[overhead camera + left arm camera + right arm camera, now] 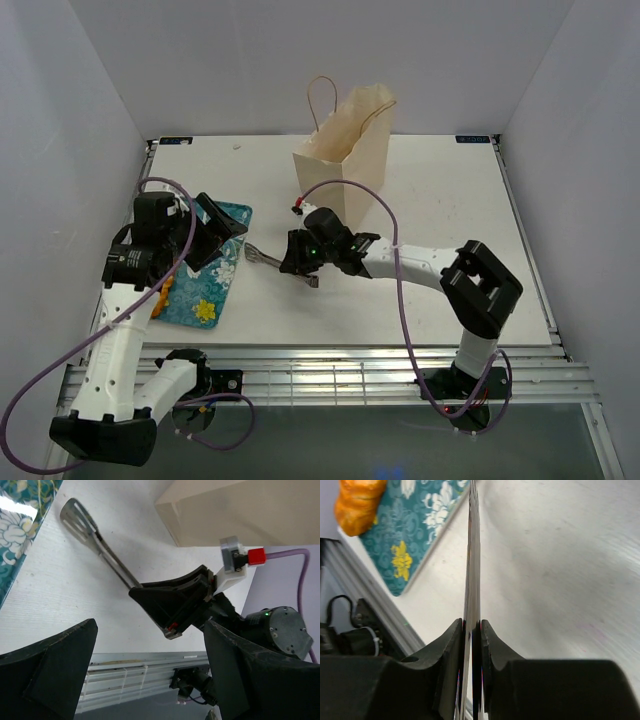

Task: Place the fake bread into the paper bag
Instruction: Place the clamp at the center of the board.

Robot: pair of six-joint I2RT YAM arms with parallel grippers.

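Observation:
My right gripper should next move away from the tray (215,285), turn the tips of the tongs outward, and let go of the tongs on the tabletop by the paper bag, where there is free space.
The paper bag (348,150) stands upright and open at the back middle; its base shows in the left wrist view (235,505). One orange-brown fake bread piece (163,296) lies on the teal floral tray (215,285), half hidden by my left arm; it also shows in the right wrist view (357,502). My right gripper (300,255) (472,630) is shut on metal tongs (262,256) (472,555) whose flat tips point toward the tray. My left gripper (222,228) (150,680) is open and empty above the tray's far end. Other bread is hidden.
The tongs' slotted tip (75,515) lies low over the table beside the tray's corner (20,510). The right gripper (175,605) is close beside the left one, to its right. A metal rail (330,370) runs along the near table edge. White walls enclose the table.

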